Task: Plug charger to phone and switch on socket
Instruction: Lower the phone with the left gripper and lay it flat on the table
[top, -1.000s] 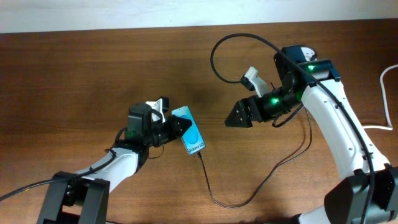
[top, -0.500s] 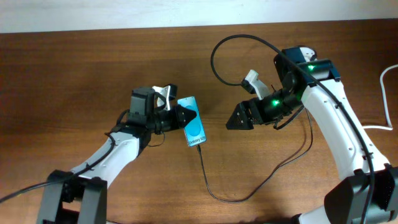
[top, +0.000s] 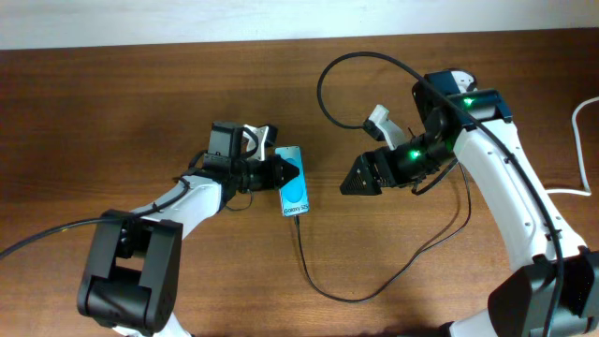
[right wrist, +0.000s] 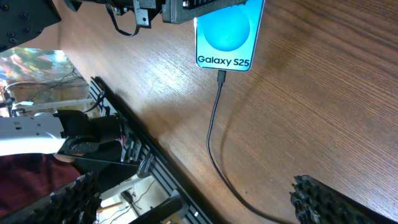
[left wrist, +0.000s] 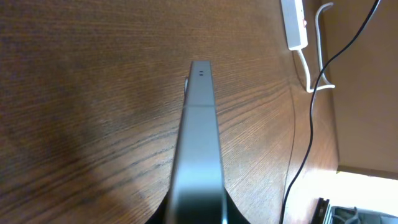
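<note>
I will lower the phone (top: 294,195) with my left gripper onto the bare wooden tabletop below it and let go, because the charger's connector already meets the phone.
The phone (top: 294,195), blue screen up with a white "Galaxy S25" strip, is pinched at its far end by my left gripper (top: 284,175), which is shut on it. In the left wrist view the phone (left wrist: 199,137) runs edge-on out from between the jaws. The charger (top: 314,281), a thin black cable, meets the phone's near end with its connector (right wrist: 221,76) and loops across the table. My right gripper (top: 356,180) hangs open to the right of the phone, holding nothing. The socket (left wrist: 294,23), a white strip with a red switch, shows only in the left wrist view.
A thick white cord (left wrist: 316,59) trails from the socket, and its loop shows at the table's right edge (top: 580,117). The table's front edge, with a black rail below it (right wrist: 143,155), crosses the right wrist view. Robot cables arc above the right arm (top: 351,61).
My left arm has carried the phone a little toward the back and right, and the cable end followed it. The right arm has stayed almost still.
</note>
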Motion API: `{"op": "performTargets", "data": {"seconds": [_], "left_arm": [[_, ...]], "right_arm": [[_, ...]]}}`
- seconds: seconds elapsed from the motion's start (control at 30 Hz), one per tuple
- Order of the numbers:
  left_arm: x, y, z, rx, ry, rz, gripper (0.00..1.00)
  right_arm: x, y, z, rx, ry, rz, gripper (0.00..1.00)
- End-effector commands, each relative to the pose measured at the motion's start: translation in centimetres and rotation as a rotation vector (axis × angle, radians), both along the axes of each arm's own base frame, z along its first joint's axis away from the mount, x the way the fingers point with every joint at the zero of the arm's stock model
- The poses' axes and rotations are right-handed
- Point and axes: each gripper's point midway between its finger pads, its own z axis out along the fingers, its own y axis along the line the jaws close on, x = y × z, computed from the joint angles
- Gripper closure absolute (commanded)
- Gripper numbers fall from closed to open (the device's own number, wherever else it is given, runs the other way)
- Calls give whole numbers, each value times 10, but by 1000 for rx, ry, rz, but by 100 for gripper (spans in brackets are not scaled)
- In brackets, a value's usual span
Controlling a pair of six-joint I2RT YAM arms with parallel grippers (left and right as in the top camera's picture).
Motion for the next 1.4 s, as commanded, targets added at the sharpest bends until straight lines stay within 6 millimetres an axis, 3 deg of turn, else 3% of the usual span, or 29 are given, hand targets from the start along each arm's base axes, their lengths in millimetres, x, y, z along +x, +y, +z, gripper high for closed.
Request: {"op": "performTargets", "data": {"seconds": [0.0,0.13,0.43,0.8,0.93,1.1,1.27,1.37], "left_arm": [[7,-5,-3,-2,-32,-34,100],[5,-4,-22,9,8,-34,100],[11,-1,-24,42,-37,-28,100],[12,9,-36,113,-11,14,81],[13,10,-37,121,-12,20,78],[12,14,-41,147,0,34,78],[11,19,-46,180,10,52,88],[12,21,-47,188,10,58,88]], "right_arm": [[3,-1,11,6,-55,7,2],[4,-1,11,4,-59,7,1],[5,-4,8,-19,-65,6,2],[5,-4,8,-19,-65,6,2],[5,-4,8,-19,-65,6,2],[5,-4,8,-19,-65,6,2],[5,-4,8,-19,-65,6,1],[5,-4,8,-18,-65,6,2]]}}
